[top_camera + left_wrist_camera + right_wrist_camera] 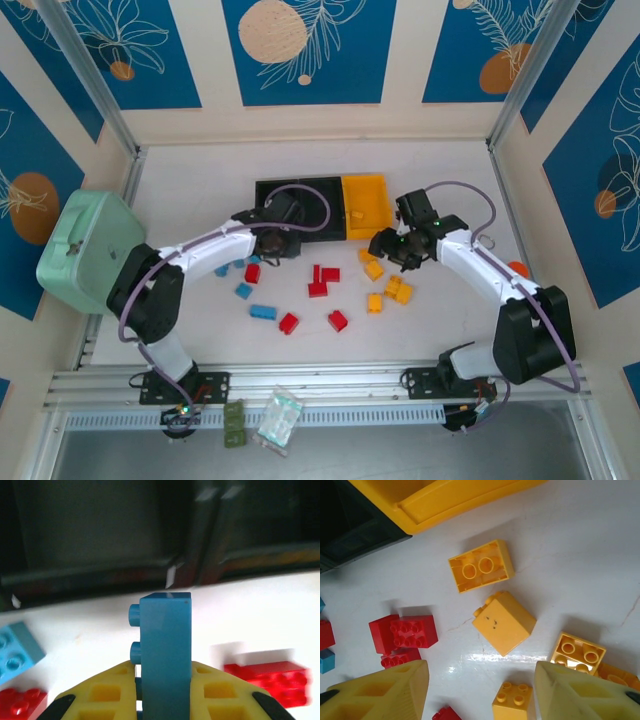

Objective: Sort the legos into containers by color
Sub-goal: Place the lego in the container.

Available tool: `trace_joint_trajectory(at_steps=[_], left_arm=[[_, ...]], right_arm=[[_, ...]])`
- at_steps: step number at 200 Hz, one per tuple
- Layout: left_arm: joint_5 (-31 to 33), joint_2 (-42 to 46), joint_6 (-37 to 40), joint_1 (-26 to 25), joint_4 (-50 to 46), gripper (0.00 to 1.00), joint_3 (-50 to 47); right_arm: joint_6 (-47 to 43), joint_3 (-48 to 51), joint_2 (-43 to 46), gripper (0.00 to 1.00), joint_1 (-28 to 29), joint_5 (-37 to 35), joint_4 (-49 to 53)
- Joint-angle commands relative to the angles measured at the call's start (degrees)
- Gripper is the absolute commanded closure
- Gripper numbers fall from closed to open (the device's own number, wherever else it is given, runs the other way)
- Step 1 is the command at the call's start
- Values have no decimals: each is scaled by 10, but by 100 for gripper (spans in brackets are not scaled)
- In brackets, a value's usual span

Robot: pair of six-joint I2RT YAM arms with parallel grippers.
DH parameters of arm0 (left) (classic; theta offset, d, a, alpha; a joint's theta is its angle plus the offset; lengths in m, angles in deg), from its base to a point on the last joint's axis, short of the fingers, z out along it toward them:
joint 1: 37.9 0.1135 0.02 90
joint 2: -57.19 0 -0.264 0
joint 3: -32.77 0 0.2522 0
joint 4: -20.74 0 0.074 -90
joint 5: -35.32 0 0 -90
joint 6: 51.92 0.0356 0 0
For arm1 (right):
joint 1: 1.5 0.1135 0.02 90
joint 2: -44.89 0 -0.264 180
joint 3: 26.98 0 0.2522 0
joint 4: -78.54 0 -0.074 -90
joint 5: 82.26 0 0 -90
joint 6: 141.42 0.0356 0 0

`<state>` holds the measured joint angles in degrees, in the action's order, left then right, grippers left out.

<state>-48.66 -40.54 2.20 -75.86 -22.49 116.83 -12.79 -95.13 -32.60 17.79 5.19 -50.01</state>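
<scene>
The left gripper carries the light blue lego [166, 645] outward over the black container beside the yellow one next and releases it, as that container is empty.
My left gripper [272, 241] is shut on a light blue lego [166, 645], held upright between its yellow fingers [105, 692] just in front of the two black containers [300, 203]. The black containers [100, 540] fill the far side of the left wrist view. The yellow container [365, 203] joins them on the right. My right gripper [396, 249] is open and hangs over yellow legos [504, 622], with nothing between its fingers [385, 690]. Red [323, 280], blue [263, 311] and yellow legos [399, 289] lie scattered on the white table.
A large mint-green case [85, 250] stands at the table's left edge, beside the left arm. Small packets [278, 418] lie on the rail between the arm bases. Red legos [405, 632] lie to the left of the right gripper, and the yellow container's corner [445, 500] is just beyond it.
</scene>
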Motion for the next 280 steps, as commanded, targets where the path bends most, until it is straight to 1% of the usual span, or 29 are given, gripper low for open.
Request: trace_joint_trajectory(at_steps=[1,17,72,80,99,128,172,187,204,227,253,280], left_arm=[[-28,-27,20,-5,-19,88,66],[-36,-64,27,-5,-27,87,123],[-28,-206,51,-7,-75,87,302],[-22,-221,52,-6,-85,86,321],[-16,-250,59,-6,-99,82,355],[-9,-275,67,-7,-112,78,384],[-9,-282,72,-6,-112,60,399],[-10,-276,75,-6,-110,58,401],[-12,-266,75,-6,-112,58,401],[-26,-234,80,-12,-105,57,385],[-46,-176,84,-18,-81,55,327],[-68,-110,80,-19,-53,54,239]], right_arm=[[10,16,20,42,-5,18,-1],[14,25,30,42,-5,19,-4],[34,55,57,42,-5,29,-19],[36,56,58,42,-4,31,-19],[38,58,62,41,-3,30,-19],[37,58,66,41,-4,28,-18],[35,53,67,41,-4,23,-12],[33,52,68,41,-4,22,-11],[29,49,69,41,-4,22,-7],[15,46,73,41,-3,28,-10],[-1,44,79,40,-3,37,-20],[-10,39,73,40,5,40,-24]])
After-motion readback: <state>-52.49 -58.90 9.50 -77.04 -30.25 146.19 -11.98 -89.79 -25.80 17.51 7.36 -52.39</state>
